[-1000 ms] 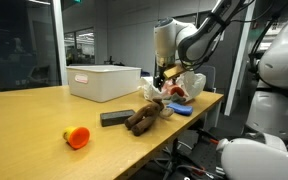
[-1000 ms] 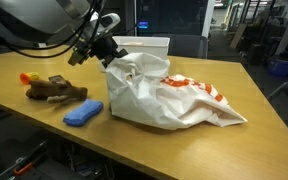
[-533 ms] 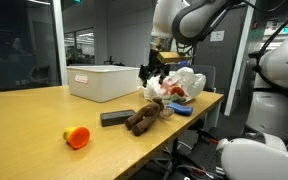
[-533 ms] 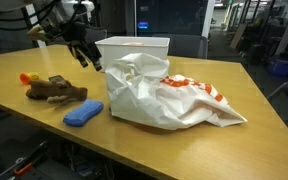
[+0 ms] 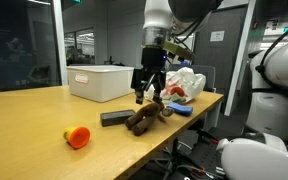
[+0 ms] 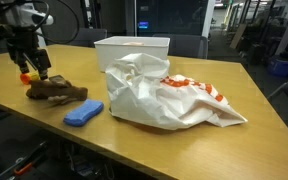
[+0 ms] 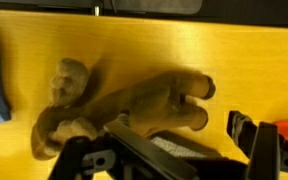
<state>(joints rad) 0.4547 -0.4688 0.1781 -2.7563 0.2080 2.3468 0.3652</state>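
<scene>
My gripper will next go down, with a slight turn, onto the middle of the brown plush toy's body, because the toy lies uncovered below its open, empty fingers.
My gripper [image 5: 144, 95] hangs open and empty just above a brown plush toy [image 5: 144, 117] lying on the wooden table [image 5: 34, 120]. In the other exterior view the gripper [image 6: 36, 70] is over the far end of the plush toy [image 6: 56, 91]. In the wrist view the plush toy [image 7: 124, 105] fills the middle, with my two fingers [image 7: 169, 160] spread at the bottom edge. A dark grey felt eraser [image 5: 116, 118] lies beside the toy and shows under the fingers [image 7: 184, 150].
An orange toy [image 5: 76, 137] lies further along the table. A blue sponge [image 6: 83, 113] is beside the plush toy. A crumpled white bag [image 6: 164, 95] and a white bin [image 6: 132, 48] stand nearby. The table edge [image 5: 184, 125] is close.
My gripper has moved away from the white bag, across to the plush toy, and now hangs low over it. The objects have not moved.
</scene>
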